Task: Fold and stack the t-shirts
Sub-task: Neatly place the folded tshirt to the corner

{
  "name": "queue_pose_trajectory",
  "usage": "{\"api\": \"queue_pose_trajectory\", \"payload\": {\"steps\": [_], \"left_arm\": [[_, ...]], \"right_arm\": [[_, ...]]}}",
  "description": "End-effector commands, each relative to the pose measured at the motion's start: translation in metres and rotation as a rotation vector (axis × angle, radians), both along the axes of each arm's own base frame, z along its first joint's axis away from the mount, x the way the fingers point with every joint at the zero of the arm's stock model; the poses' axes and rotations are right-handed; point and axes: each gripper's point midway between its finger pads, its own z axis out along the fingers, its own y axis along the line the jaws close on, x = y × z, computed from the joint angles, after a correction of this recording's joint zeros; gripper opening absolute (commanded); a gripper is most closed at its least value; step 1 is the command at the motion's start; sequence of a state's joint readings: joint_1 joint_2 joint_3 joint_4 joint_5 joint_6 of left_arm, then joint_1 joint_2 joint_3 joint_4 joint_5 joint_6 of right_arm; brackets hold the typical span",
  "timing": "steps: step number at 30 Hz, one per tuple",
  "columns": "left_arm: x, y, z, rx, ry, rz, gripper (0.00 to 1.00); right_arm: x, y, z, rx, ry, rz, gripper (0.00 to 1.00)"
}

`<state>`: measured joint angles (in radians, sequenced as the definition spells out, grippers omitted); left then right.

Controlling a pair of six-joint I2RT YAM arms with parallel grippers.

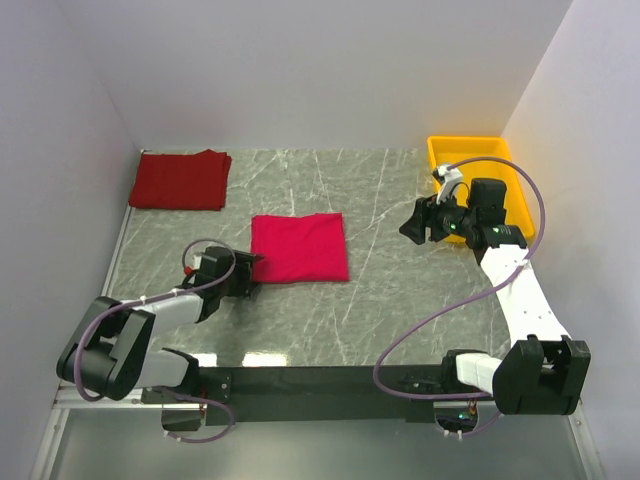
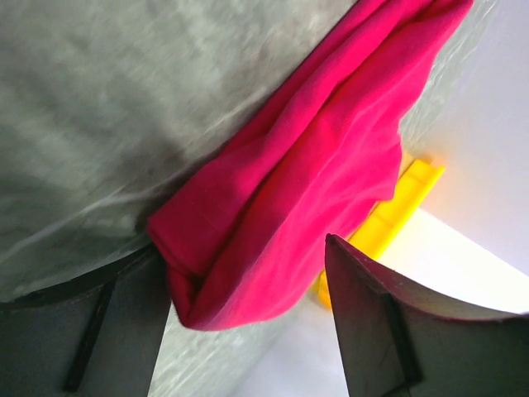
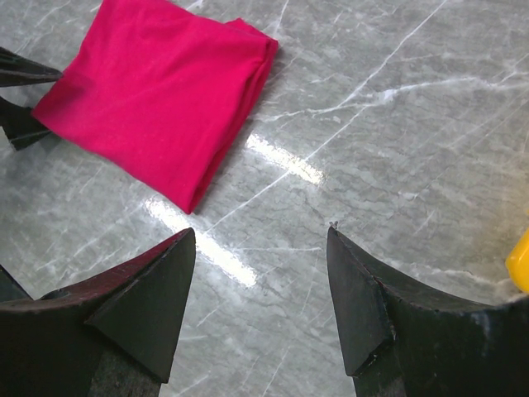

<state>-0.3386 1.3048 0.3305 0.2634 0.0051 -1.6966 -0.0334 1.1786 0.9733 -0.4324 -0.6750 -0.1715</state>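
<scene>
My left gripper needs to move a little farther onto the crimson shirt's near folded corner point(image 1: 262, 273) point(image 2: 216, 289) next and close there, because the layers are already between its two open fingers.
A bright crimson t-shirt point(image 1: 298, 247) lies folded in a rectangle at the middle of the table. A darker red t-shirt point(image 1: 180, 180) lies folded at the far left corner. My left gripper point(image 1: 256, 272) is low at the crimson shirt's near left corner. In the left wrist view the gripper point(image 2: 242, 248) is open, with the crimson shirt's point(image 2: 314, 157) folded corner between the two fingers. My right gripper point(image 1: 412, 228) is open and empty, held above the table to the right of the crimson shirt. In the right wrist view the gripper point(image 3: 260, 231) is over bare marble, with the shirt point(image 3: 157, 91) at upper left.
A yellow plastic tray point(image 1: 470, 160) stands at the far right corner, just behind the right wrist; its edge shows in the left wrist view point(image 2: 397, 207) and the right wrist view point(image 3: 521, 260). White walls close in the grey marble table point(image 1: 380, 300) on three sides.
</scene>
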Motion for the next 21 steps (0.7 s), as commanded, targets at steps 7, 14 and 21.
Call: {"api": "queue_pose_trajectory", "payload": {"steps": [7, 14, 21], "left_arm": [[-0.026, 0.032, -0.067, 0.22, 0.206, 0.065, 0.66], [-0.018, 0.021, -0.072, 0.23, 0.185, 0.02, 0.47], [-0.009, 0.019, -0.073, 0.282, 0.143, -0.035, 0.28]], "right_arm": [[0.008, -0.001, 0.028, 0.013, -0.076, -0.002, 0.71], [0.005, 0.0, 0.027, 0.012, -0.075, 0.004, 0.71], [0.002, 0.0, 0.027, 0.006, -0.077, 0.008, 0.71]]}}
